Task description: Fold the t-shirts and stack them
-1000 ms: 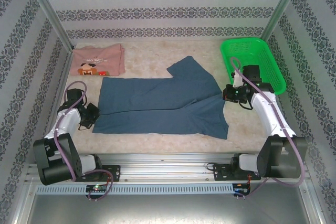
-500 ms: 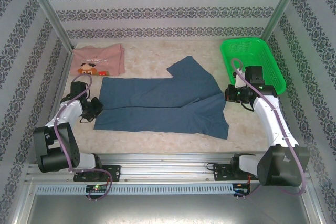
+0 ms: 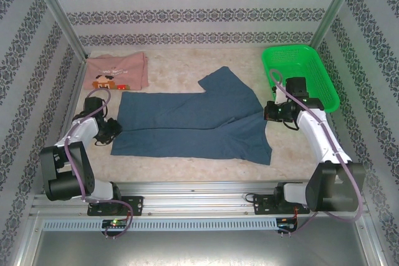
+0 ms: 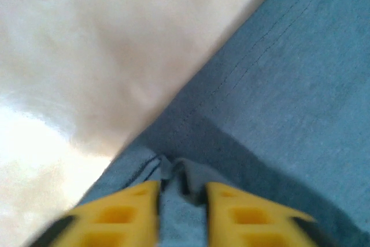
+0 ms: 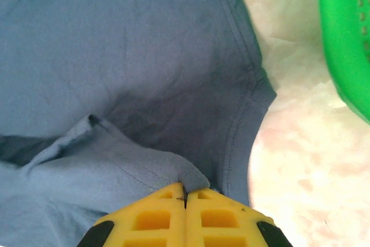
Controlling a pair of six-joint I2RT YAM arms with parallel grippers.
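Note:
I should next bring the pinched edge in my right gripper outward and in over the dark cloth beyond the fold (image 3: 254,105) (image 5: 182,122) and let go, as a gap still shows behind it.
The slate-blue t-shirt (image 3: 193,123) lies spread across the middle of the table, one sleeve pointing to the back. My left gripper (image 3: 114,128) is at the shirt's left edge, its yellow fingers (image 4: 124,212) open around a loose, bunched fold of blue cloth (image 4: 179,186). My right gripper (image 3: 267,111) is at the shirt's right edge, its jaws pressed together on a lifted fold (image 5: 144,160) of the same shirt. The pink t-shirt (image 3: 116,71), folded with its pixel face print up, lies at the back left.
A green mesh basket (image 3: 300,73) stands at the back right, just behind the right arm; its wall (image 5: 347,33) is close to the right gripper. Patterned walls and metal posts enclose the table.
The left gripper has moved back along the shirt's left edge, taking the cloth with it. The right gripper has not moved, still on the shirt.

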